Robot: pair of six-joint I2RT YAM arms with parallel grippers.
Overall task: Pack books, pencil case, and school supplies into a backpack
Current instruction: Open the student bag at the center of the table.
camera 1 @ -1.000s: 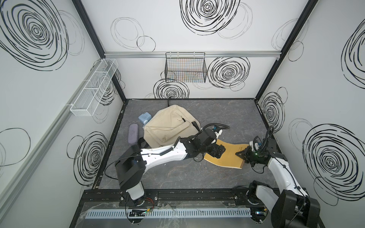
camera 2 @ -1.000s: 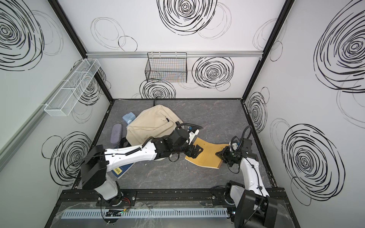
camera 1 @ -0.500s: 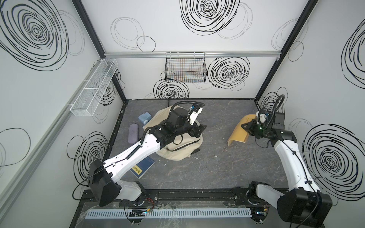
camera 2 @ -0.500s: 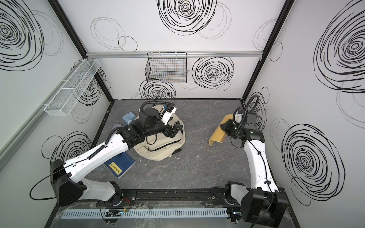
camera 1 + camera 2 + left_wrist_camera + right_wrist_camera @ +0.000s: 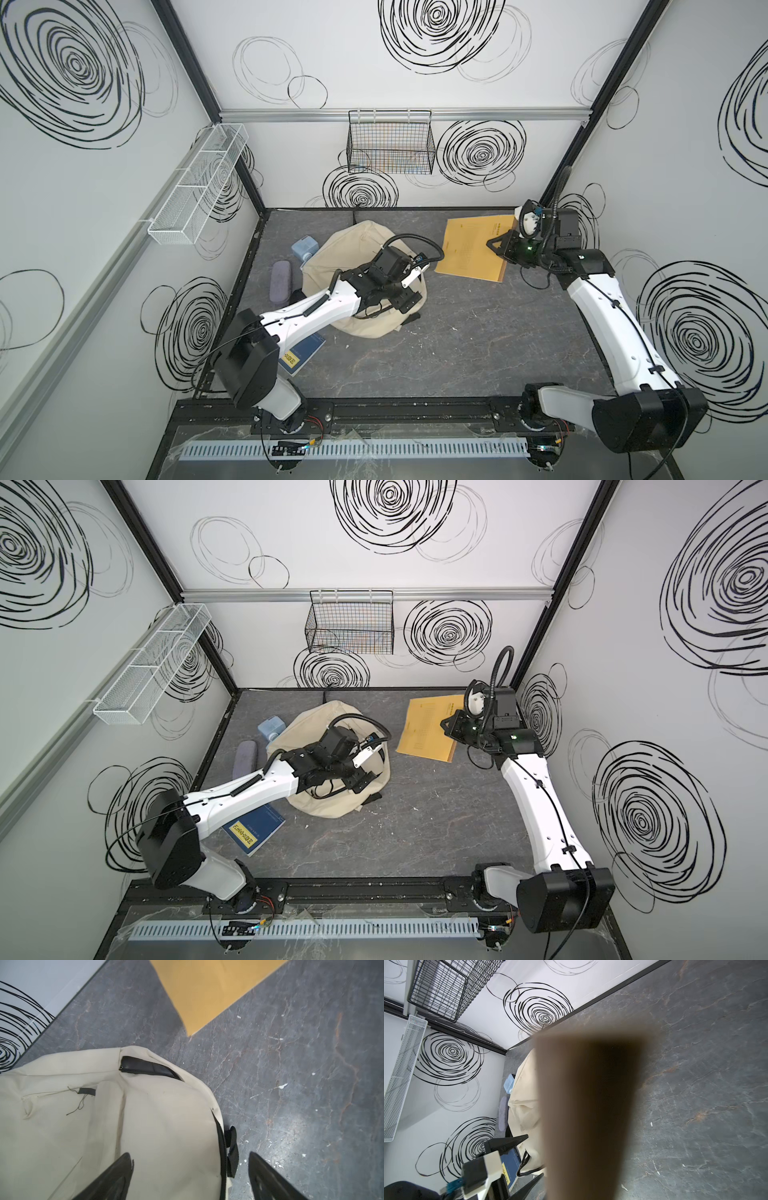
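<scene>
The backpack top flap's black-trimmed edge near the black strap runs between the two open fingers of my left gripper, so I will bring that gripper down onto it next and close there.
The cream-beige backpack lies slumped at the table's left-middle. My left gripper hovers open over its right edge, one fingertip above the fabric, the other above the table beside a black strap. My right gripper is shut on the mustard-brown book, held off the table at the back right. The navy book lies under my left arm. The greyish purple pencil case and light blue sharpener sit left of the backpack.
A black wire basket hangs on the back wall and a white mesh rack on the left wall. The held book blocks the middle of the right wrist view. A black rail runs along the table's front edge.
My right gripper has carried the mustard-brown book from right of the table's middle to the back right. My left gripper has left the book, moved over the backpack, and opened slightly wider.
</scene>
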